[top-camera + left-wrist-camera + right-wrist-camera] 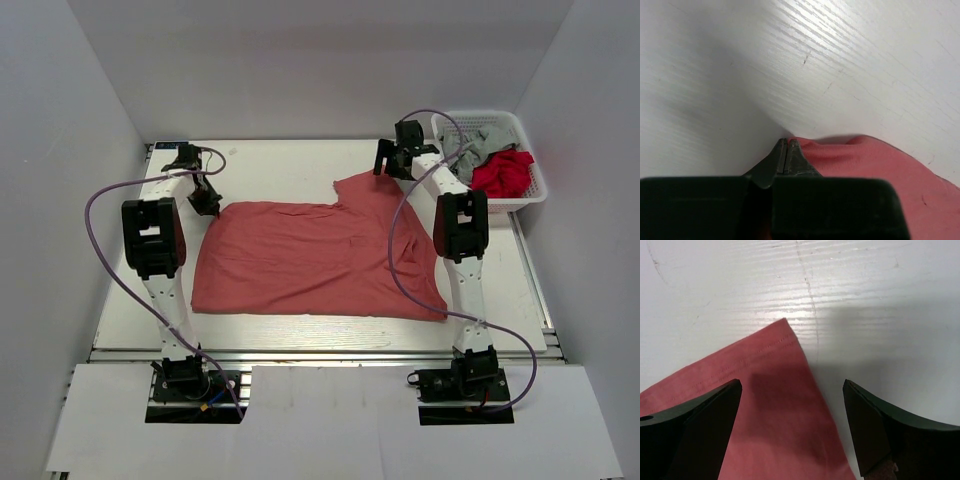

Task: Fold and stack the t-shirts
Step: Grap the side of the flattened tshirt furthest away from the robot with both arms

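Observation:
The tip of the t-shirt's corner is still beyond my open fingers. My right gripper should next move slightly outward onto the t-shirt's hemmed far corner by the basket (783, 340) and close.
The salmon-red t-shirt (310, 255) lies spread flat across the middle of the table. My left gripper (210, 203) is at its far left corner. In the left wrist view the jaws (788, 142) are pressed shut at the very tip of that corner (865, 165), which is slightly raised with a shadow under it. My right gripper (385, 160) is open just above the far right corner of the shirt (775, 405), its fingers (710, 420) straddling the hemmed edge. The brighter red t-shirt (503, 172) and the grey t-shirt (485, 140) lie crumpled in the basket.
A white mesh basket (535, 192) stands at the back right corner of the table. White walls close in the back and both sides. Purple cables loop from both arms over the table.

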`<state>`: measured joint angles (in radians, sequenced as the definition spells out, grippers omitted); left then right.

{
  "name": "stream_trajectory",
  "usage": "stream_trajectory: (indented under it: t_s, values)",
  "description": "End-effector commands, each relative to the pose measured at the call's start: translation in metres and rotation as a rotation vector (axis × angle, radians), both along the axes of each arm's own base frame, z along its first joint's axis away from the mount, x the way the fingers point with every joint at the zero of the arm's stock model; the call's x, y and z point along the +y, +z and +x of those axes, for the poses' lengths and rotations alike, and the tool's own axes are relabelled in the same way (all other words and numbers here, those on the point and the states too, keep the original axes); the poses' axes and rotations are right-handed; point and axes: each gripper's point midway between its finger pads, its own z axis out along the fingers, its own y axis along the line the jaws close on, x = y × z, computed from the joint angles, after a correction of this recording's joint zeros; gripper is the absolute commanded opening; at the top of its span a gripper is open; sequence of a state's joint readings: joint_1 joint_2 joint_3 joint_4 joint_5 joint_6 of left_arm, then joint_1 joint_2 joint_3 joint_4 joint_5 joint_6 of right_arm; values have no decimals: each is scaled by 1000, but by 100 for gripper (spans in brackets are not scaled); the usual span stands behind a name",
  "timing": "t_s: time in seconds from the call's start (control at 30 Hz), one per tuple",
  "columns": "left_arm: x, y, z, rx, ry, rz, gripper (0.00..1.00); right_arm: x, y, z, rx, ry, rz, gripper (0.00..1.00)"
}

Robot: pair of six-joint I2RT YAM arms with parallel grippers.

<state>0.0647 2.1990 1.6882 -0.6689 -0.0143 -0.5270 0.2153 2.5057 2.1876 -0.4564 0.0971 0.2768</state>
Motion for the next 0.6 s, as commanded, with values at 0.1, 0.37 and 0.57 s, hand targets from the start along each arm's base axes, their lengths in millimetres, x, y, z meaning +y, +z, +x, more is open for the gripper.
stream_trajectory:
  t_s: [0.1,0.37,0.57]
  values:
    - [-6,33,2,-97,-45,-20,0,12,10,33,-125,36,52,83]
    - [-9,40,2,-123,-63,-29,0,40,5,40,-167,128,145,68]
    - [-13,38,2,-122,-73,-30,0,42,6,45,-199,164,117,33]
